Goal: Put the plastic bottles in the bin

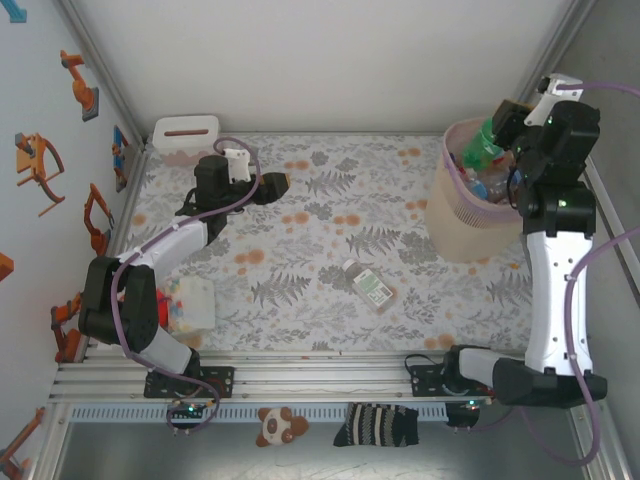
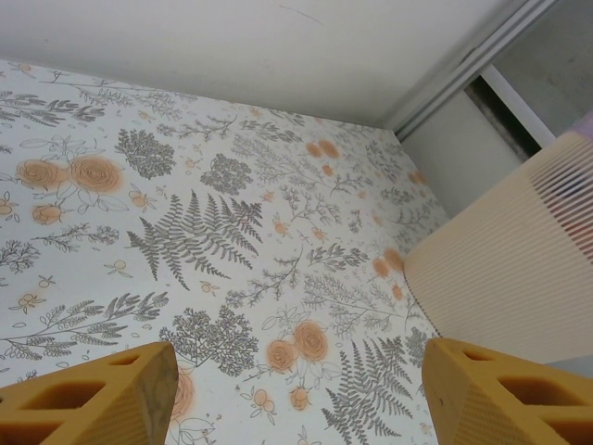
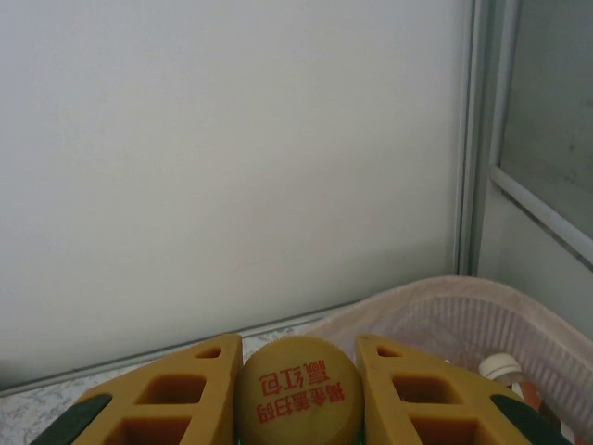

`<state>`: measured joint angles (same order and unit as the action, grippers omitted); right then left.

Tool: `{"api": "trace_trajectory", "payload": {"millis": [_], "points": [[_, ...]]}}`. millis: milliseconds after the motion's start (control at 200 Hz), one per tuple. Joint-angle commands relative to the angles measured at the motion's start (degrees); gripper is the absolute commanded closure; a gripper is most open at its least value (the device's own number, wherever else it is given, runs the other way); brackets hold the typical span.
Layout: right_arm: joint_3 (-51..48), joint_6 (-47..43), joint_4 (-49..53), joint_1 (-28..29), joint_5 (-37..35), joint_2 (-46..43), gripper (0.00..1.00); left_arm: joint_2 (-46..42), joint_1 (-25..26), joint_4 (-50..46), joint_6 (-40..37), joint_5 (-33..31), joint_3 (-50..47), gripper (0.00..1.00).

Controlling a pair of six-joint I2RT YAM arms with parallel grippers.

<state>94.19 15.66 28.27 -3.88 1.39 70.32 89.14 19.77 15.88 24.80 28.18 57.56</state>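
Observation:
My right gripper should next dip into the bin's opening [image 1: 468, 172] [image 3: 422, 329], toward the bin's side by the floral cloth, and release the green bottle, as it still hangs above the bin's rim.
The beige bin [image 1: 468, 215] with its pink liner stands at the far right, with several bottles [image 1: 478, 182] inside. My right gripper [image 1: 503, 128] hangs over the bin's rim [image 3: 435, 298], shut on a green bottle [image 1: 485, 145]. Its yellow cap [image 3: 296, 394] with red print sits between the fingers [image 3: 176, 403]. A clear bottle with a green label [image 1: 368, 284] lies on the floral cloth mid-table. My left gripper [image 1: 274, 184] hovers at the far left, open, its jaws wide over bare cloth [image 2: 296, 399]. The bin's ribbed wall [image 2: 510, 269] appears to its right.
A white-and-pink tissue box [image 1: 186, 135] stands at the back left corner. A clear boxy container [image 1: 190, 302] sits beside the left arm's base. Walls close in at the back and sides. A sock [image 1: 377, 425] and a toy [image 1: 279, 425] lie off the front edge.

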Motion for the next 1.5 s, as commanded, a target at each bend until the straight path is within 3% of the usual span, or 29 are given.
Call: {"api": "trace_trajectory", "payload": {"millis": [0, 345, 766, 1102, 1492], "points": [[-2.3, 4.1, -2.2, -2.7, 6.5, 2.0, 0.76, 0.0, -0.3, 1.3, 0.6, 1.0, 0.7, 0.31], [-8.1, 5.4, -2.8, -7.2, 15.7, 7.8, 0.76, 0.1, -0.3, 1.2, 0.9, 1.1, 0.5, 0.31], [-15.6, -4.9, -7.3, -6.9, 26.0, 12.7, 0.76, 0.3, -0.3, 1.9, 1.6, 1.1, 0.1, 0.31], [-24.4, -15.5, -12.2, -3.6, 23.4, 9.5, 0.75, 0.5, -0.3, 2.2, 2.0, 1.3, 0.0, 0.31], [-25.7, -16.5, -12.4, -3.3, 23.4, 12.4, 0.7, 0.4, -0.3, 2.7, 2.3, 1.4, -0.4, 0.31]]}}
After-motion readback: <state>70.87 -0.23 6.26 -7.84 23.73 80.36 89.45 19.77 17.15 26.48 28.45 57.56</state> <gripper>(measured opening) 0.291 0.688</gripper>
